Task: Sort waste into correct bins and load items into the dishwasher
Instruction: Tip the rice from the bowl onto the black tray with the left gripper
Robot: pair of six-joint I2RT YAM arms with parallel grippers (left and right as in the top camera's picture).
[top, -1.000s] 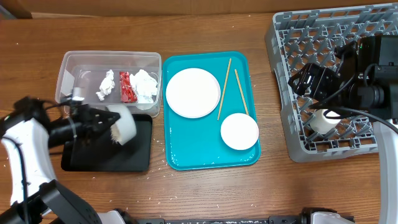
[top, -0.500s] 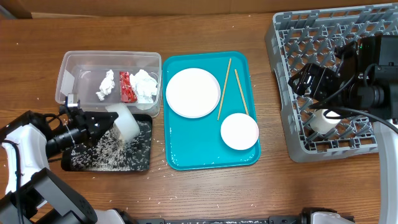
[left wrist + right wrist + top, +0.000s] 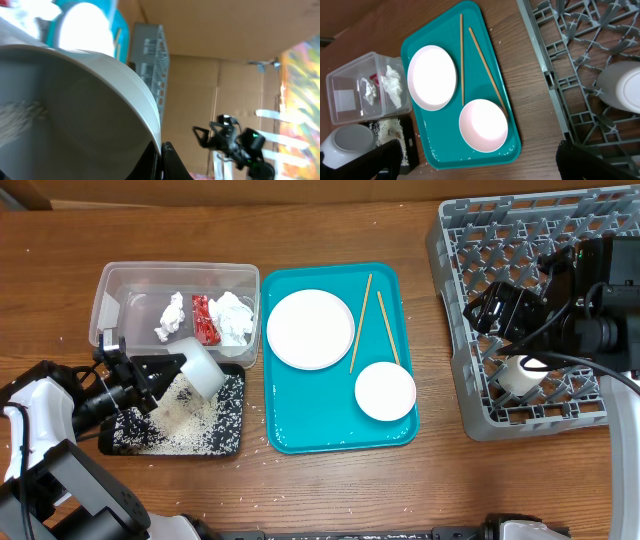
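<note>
I will swing my left gripper down, bowl turned upright, to release on the teal tray's empty near corner (image 3: pixel 308 406), as that's to the gripper's right in the overhead view.
My left gripper (image 3: pixel 165 375) is shut on the rim of a pale grey-green bowl (image 3: pixel 200 368), held tipped on its side over the black tray (image 3: pixel 105 448). Whitish grains (image 3: pixel 190 420) lie scattered across that tray. The left wrist view shows the fingers (image 3: pixel 161 150) pinching the bowl wall (image 3: pixel 75 110). The clear tub (image 3: pixel 110 300) holds tissue wads (image 3: pixel 232 318) and a red wrapper (image 3: pixel 204 320). The white plate (image 3: pixel 310 328), two chopsticks (image 3: pixel 361 320) and the white-pinkish bowl (image 3: pixel 385 391) lie on the teal tray. My right gripper (image 3: pixel 480 165) is open and empty above the dish rack (image 3: pixel 470 400).
The teal tray (image 3: pixel 290 435) sits mid-table, with a few loose grains on it and on the wood near its front edge. A white cup-like vessel (image 3: pixel 522 375) stands in the rack under the right arm. A cardboard wall runs along the back.
The black tray was bare a second ago and now holds spilled grains. The tipped bowl has shifted slightly back and left. The right arm has not moved.
</note>
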